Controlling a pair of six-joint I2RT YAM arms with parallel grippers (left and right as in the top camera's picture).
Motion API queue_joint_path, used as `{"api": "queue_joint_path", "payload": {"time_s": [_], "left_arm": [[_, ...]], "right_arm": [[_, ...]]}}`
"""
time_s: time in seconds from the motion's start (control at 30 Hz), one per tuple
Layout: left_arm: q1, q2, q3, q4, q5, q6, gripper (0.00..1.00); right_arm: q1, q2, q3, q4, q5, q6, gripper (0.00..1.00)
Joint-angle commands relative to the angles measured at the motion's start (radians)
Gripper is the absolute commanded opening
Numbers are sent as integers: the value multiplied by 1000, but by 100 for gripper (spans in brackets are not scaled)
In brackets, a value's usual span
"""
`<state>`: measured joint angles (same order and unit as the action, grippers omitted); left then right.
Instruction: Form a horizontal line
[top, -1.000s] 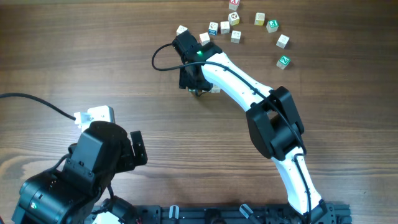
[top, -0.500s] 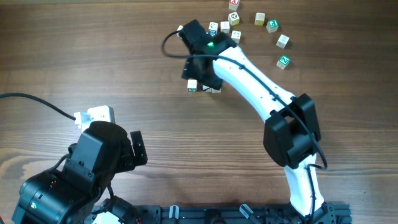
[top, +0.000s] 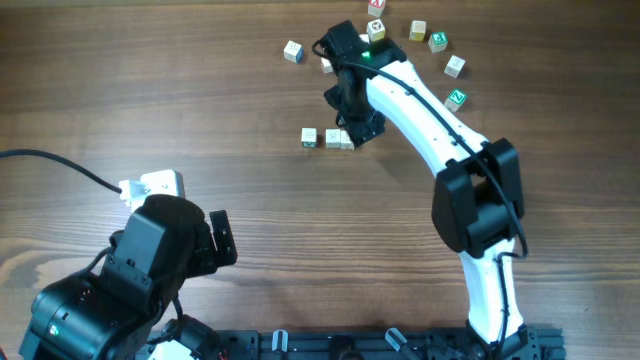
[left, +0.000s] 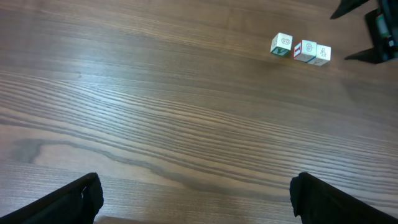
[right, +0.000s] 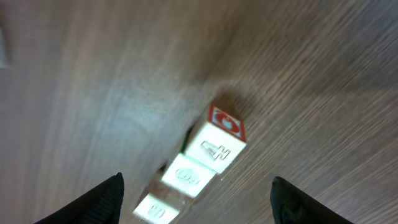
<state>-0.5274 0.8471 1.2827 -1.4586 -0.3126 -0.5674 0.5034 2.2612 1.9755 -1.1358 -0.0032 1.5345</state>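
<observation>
My right gripper is open, with the row's red-sided end cube (top: 347, 140) (right: 216, 145) between its widely spread fingers in its wrist view, so next it needs to move down onto it.
Three small white letter cubes lie in a short row (top: 331, 138) on the wooden table. The two right ones touch; the left one (top: 309, 137) sits a small gap apart. The row also shows in the left wrist view (left: 305, 50) and close below in the right wrist view (right: 202, 162). My right gripper (top: 358, 120) is open and empty, hovering just above and right of the row, its fingers wide apart in its own view (right: 198, 190). My left gripper (top: 216, 240) is open and empty (left: 196, 190), far from the row at the near left.
Several loose letter cubes lie at the far edge, among them one at the left (top: 292, 50), one with a green mark (top: 456, 98) and one at the right (top: 455, 66). A white box (top: 152, 184) with a black cable is part of the left arm.
My right gripper has moved up and to the right, off the row, uncovering all three cubes on the table. The left arm has not moved.
</observation>
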Motion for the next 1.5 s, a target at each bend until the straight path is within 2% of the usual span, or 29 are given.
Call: {"api": "queue_joint_path", "payload": {"time_s": [0.0, 0.23, 0.53, 0.67, 0.87, 0.93, 1.1, 1.33, 1.47], "left_arm": [[6, -2, -4, 2, 5, -17, 100], [6, -2, -4, 2, 5, -17, 100], [6, -2, -4, 2, 5, -17, 100], [6, -2, -4, 2, 5, -17, 100], [6, -2, -4, 2, 5, -17, 100], [6, -2, -4, 2, 5, -17, 100], [6, -2, -4, 2, 5, -17, 100], [6, -2, -4, 2, 5, -17, 100], [6, -2, -4, 2, 5, -17, 100]], "right_arm": [[3, 46, 12, -33, -21, 115, 75], [3, 70, 12, -31, -26, 175, 68], [-3, 143, 12, -28, -43, 197, 64], [-20, 142, 12, -28, -43, 194, 55], [-45, 142, 12, -32, -43, 153, 34], [-55, 142, 12, -21, -37, 79, 27], [-77, 142, 12, 24, -35, -206, 20], [-76, 142, 12, 24, -35, -578, 19], [-76, 142, 12, 21, -32, -727, 19]]}}
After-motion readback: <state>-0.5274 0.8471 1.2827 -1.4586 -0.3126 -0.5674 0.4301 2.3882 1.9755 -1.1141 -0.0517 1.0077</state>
